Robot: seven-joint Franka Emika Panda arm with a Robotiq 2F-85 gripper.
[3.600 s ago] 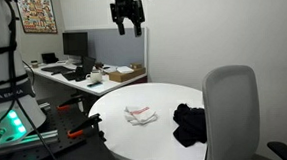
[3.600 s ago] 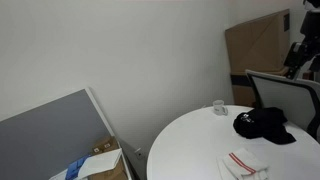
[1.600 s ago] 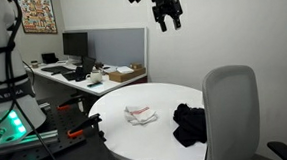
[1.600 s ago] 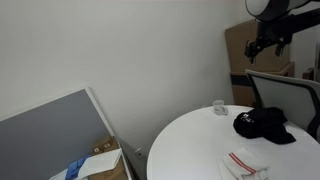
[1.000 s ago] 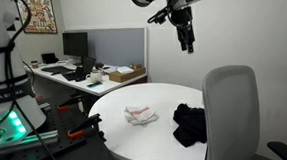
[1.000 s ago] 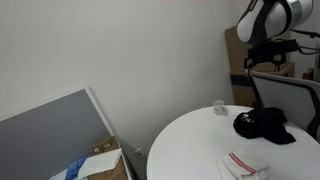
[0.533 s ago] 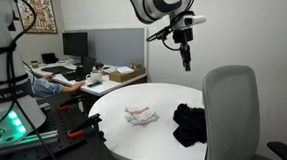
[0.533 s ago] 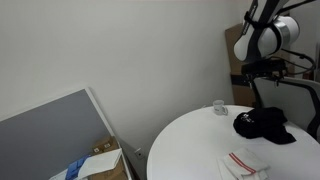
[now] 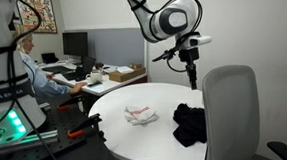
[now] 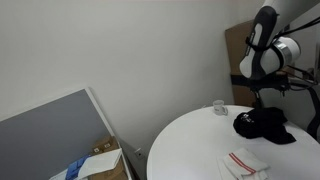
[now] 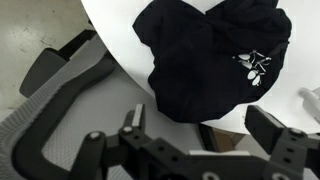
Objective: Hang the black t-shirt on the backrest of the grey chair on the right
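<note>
My gripper's open fingers come down around the cloth of the top of the black t-shirt (image 9: 189,123) (image 11: 190,105) next. It lies below the gripper, and the fingers stand apart over it.
The black t-shirt (image 9: 189,123) lies crumpled on the round white table (image 9: 137,135), near the edge next to the grey chair (image 9: 232,110). It also shows in the other exterior view (image 10: 263,125) and fills the top of the wrist view (image 11: 205,55), with a small white print on it. My gripper (image 9: 192,79) hangs open and empty a little above the shirt, pointing down. In the wrist view both fingers (image 11: 270,125) show apart, with the shirt beyond them. The chair's grey fabric (image 11: 45,125) lies beside the table there.
A white cloth with red stripes (image 9: 139,114) lies mid-table, also seen in an exterior view (image 10: 246,162). A small mug (image 10: 218,107) stands at the table's far edge. A person (image 9: 35,69) sits at the desk behind. A grey partition (image 10: 60,135) stands nearby.
My gripper has come down from high above and moved toward the chair side, now close over the black t-shirt. A person has leaned into view at the desk.
</note>
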